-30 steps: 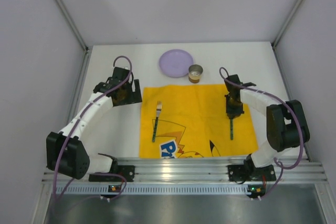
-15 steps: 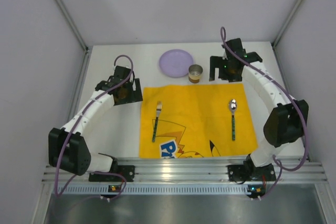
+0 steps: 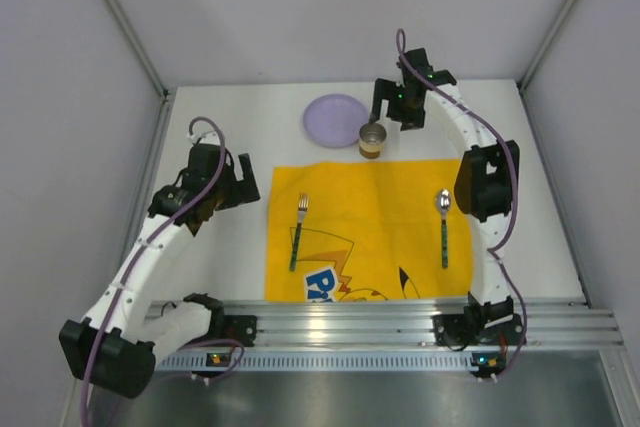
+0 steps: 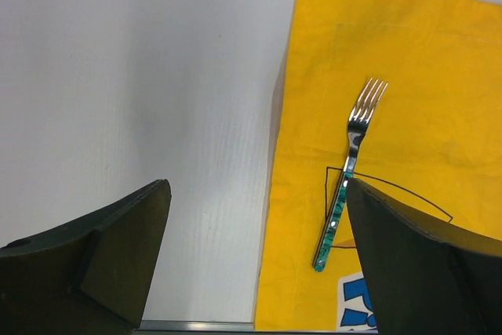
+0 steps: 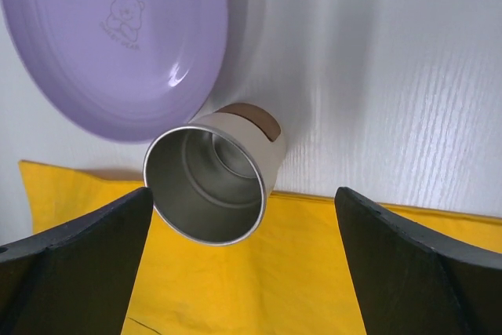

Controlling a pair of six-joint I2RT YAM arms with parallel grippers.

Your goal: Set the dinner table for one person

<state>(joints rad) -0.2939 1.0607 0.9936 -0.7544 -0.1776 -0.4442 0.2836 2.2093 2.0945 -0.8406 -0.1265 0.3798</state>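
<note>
I need to move my right gripper down and away from the plate (image 3: pixel 335 120), with my fingers on both sides of the cup's rim on its free side, since the plate crowds the other side.
The white dinner table (image 3: pixel 520 147) carries a yellow placemat (image 3: pixel 375 232). A green-handled fork (image 3: pixel 298 232) lies on the mat's left side and a matching spoon (image 3: pixel 444 227) on its right. A purple plate (image 3: pixel 335 120) and a metal cup (image 3: pixel 372 140) stand just behind the mat. My left gripper (image 3: pixel 238 190) hangs open over bare table left of the mat, with the fork (image 4: pixel 349 178) showing near its right finger. My right gripper (image 3: pixel 398 119) is open above the cup (image 5: pixel 208 186), next to the plate (image 5: pixel 110 37), and holds nothing.
Grey walls with metal posts close in the table on three sides. An aluminium rail (image 3: pixel 350 322) with both arm bases runs along the near edge. The mat's left edge (image 4: pixel 276 194) lies between my left fingers.
My right gripper has opened, leaving the spoon on the mat's right side, and swung back to above the cup. My left arm has drawn back to the left.
</note>
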